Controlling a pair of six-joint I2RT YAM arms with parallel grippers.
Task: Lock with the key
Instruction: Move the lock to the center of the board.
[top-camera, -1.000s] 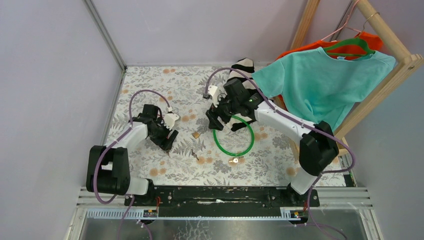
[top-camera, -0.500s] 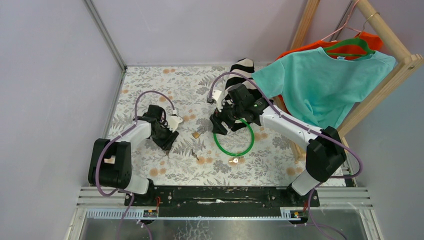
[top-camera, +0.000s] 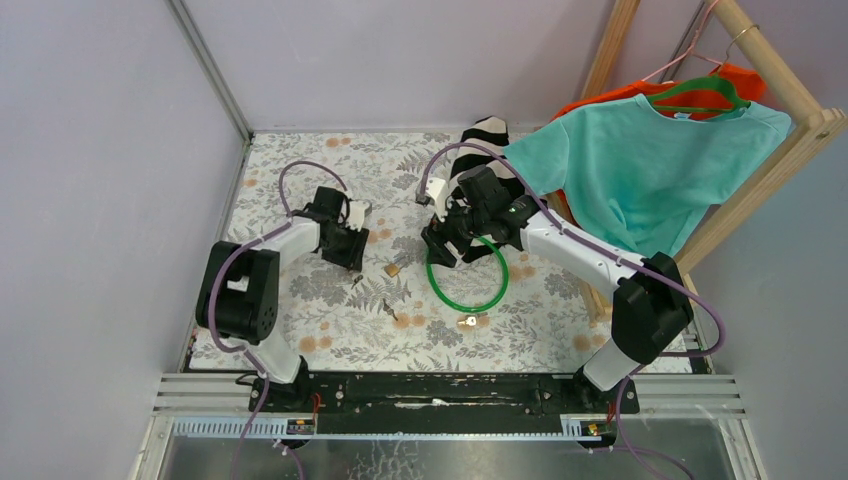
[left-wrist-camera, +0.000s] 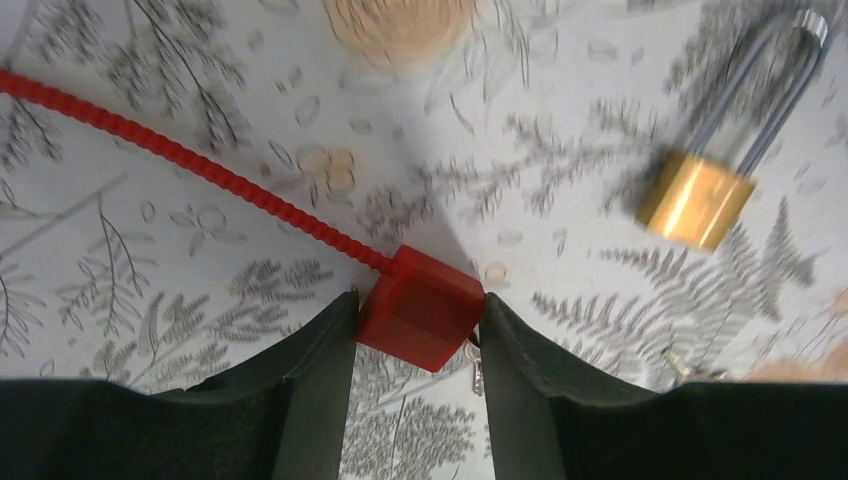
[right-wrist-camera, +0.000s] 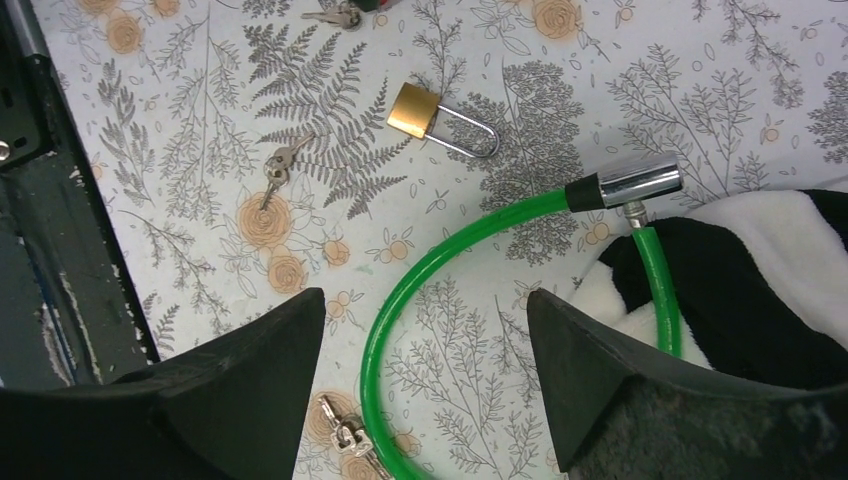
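Observation:
The red block (right-wrist-camera: 374, 4) is below my open right gripper, left in the top view, so the gripper should lower past the padlock onto it next.
My left gripper (top-camera: 351, 257) (left-wrist-camera: 418, 300) is shut on a red block (left-wrist-camera: 420, 320) with a ridged red cord (left-wrist-camera: 180, 155) running off to the upper left. A small key (left-wrist-camera: 476, 375) hangs under the block. A brass padlock (left-wrist-camera: 695, 200) with its shackle lies on the floral table just ahead to the right; it also shows in the top view (top-camera: 393, 269) and the right wrist view (right-wrist-camera: 413, 110). My right gripper (top-camera: 440, 250) (right-wrist-camera: 425, 295) is open and empty, above a green cable lock (right-wrist-camera: 420, 270) with a metal head (right-wrist-camera: 640, 180).
Loose keys lie on the table (right-wrist-camera: 280, 165), (right-wrist-camera: 345, 435), (right-wrist-camera: 335, 15), (top-camera: 467, 321). A black-and-white striped cloth (top-camera: 485, 135) sits under the right arm. A teal shirt (top-camera: 640, 160) hangs on a wooden rack (top-camera: 780, 60) at right. A black rail (top-camera: 440, 390) runs along the near edge.
My left gripper has moved away from the near edge and to the right, closer to the padlock. The right arm shifted slightly right a second ago, then stayed still.

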